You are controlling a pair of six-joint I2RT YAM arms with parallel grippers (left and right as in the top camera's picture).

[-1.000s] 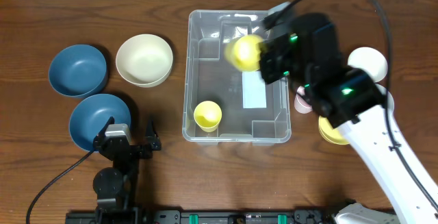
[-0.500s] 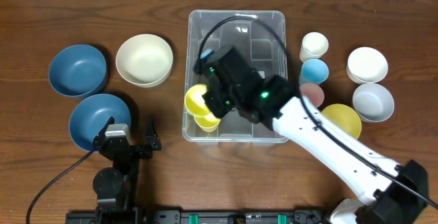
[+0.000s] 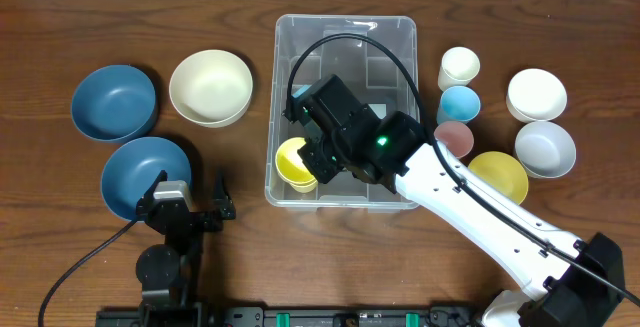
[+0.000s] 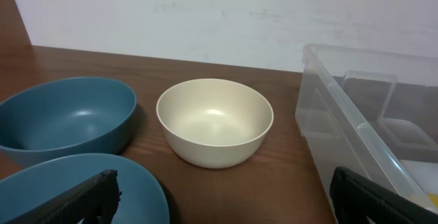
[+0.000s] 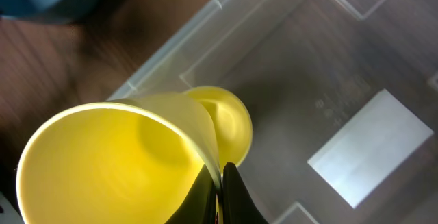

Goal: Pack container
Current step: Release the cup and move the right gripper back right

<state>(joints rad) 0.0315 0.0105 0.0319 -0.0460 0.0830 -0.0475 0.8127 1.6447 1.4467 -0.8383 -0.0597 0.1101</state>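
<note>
My right gripper holds the yellow cup's rim, and a second yellow cup stands inside the container point(image 3: 385, 57) below. Next it will move down toward that standing cup's opening point(image 3: 304, 181) and let go of the held cup's rim.
The clear plastic container point(image 3: 385, 57) stands mid-table, its white label point(image 5: 373, 145) showing on the base. My right gripper point(image 3: 318, 155) reaches over its near-left corner, shut on the rim of a yellow cup point(image 3: 292, 157). In the right wrist view the held yellow cup point(image 5: 109, 162) is pinched at its wall by my right gripper point(image 5: 220, 183), directly above a second yellow cup point(image 5: 229, 118) standing inside the container point(image 5: 321, 59). My left gripper point(image 3: 190, 199) rests near the front left, open and empty, its fingers point(image 4: 89, 196) wide apart beside the container wall point(image 4: 356, 135).
Two blue bowls point(image 3: 114, 101) point(image 3: 140, 172) and a cream bowl point(image 3: 210, 87) sit left of the container. To its right stand a cream cup point(image 3: 459, 65), blue cup point(image 3: 458, 103), pink cup point(image 3: 456, 137), yellow bowl point(image 3: 500, 175), white bowl point(image 3: 537, 94) and grey bowl point(image 3: 545, 147).
My right arm carried the yellow cup from the container's back right across to its near-left corner, over the other yellow cup. The left arm has stayed still.
</note>
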